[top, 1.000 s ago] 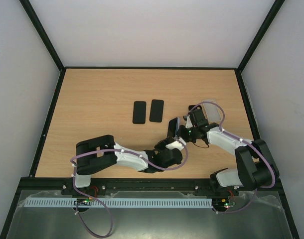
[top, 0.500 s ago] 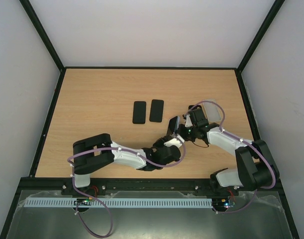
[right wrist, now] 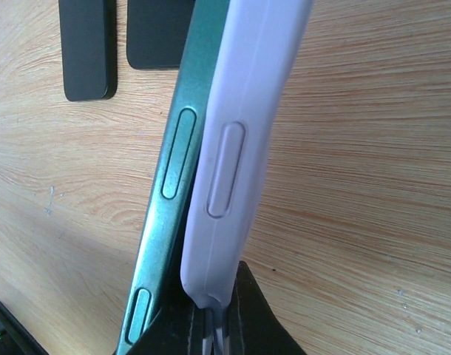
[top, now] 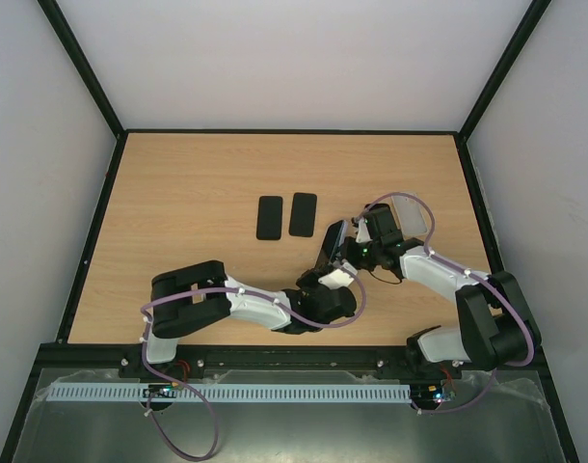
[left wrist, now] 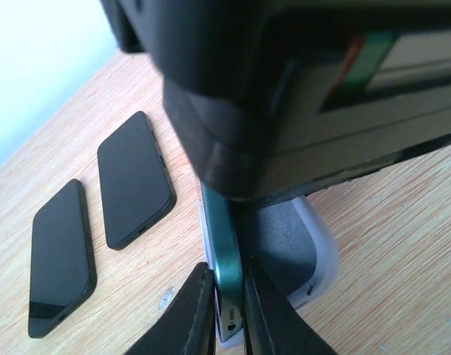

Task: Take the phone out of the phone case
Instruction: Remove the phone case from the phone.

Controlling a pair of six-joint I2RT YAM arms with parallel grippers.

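Observation:
The robot's left gripper will next carry the phone with the green edge past both black phones, then come down and release it, as bare tabletop lies below and to the gripper's left in the top view.
The phone (left wrist: 224, 244), dark with a green metal edge, stands on edge, partly peeled out of the pale lavender phone case (left wrist: 323, 251). My left gripper (left wrist: 227, 288) is shut on the phone's lower edge, one finger on each face. In the right wrist view the phone's side (right wrist: 174, 163) stands apart from the phone case (right wrist: 244, 126), and my right gripper (right wrist: 214, 307) is shut on the case's rim. From above, the phone and the phone case (top: 332, 243) sit between the left gripper (top: 327, 274) and the right gripper (top: 353, 253).
Two plain black phones (top: 269, 217) (top: 303, 214) lie flat side by side just behind and left of the grippers, and show near the held phone in the left wrist view (left wrist: 135, 177) (left wrist: 59, 259). The wooden table (top: 178, 183) has black frame rails around it.
My left gripper has closed onto the phone's edge. The left arm has shifted slightly right. The right gripper has kept its hold on the case.

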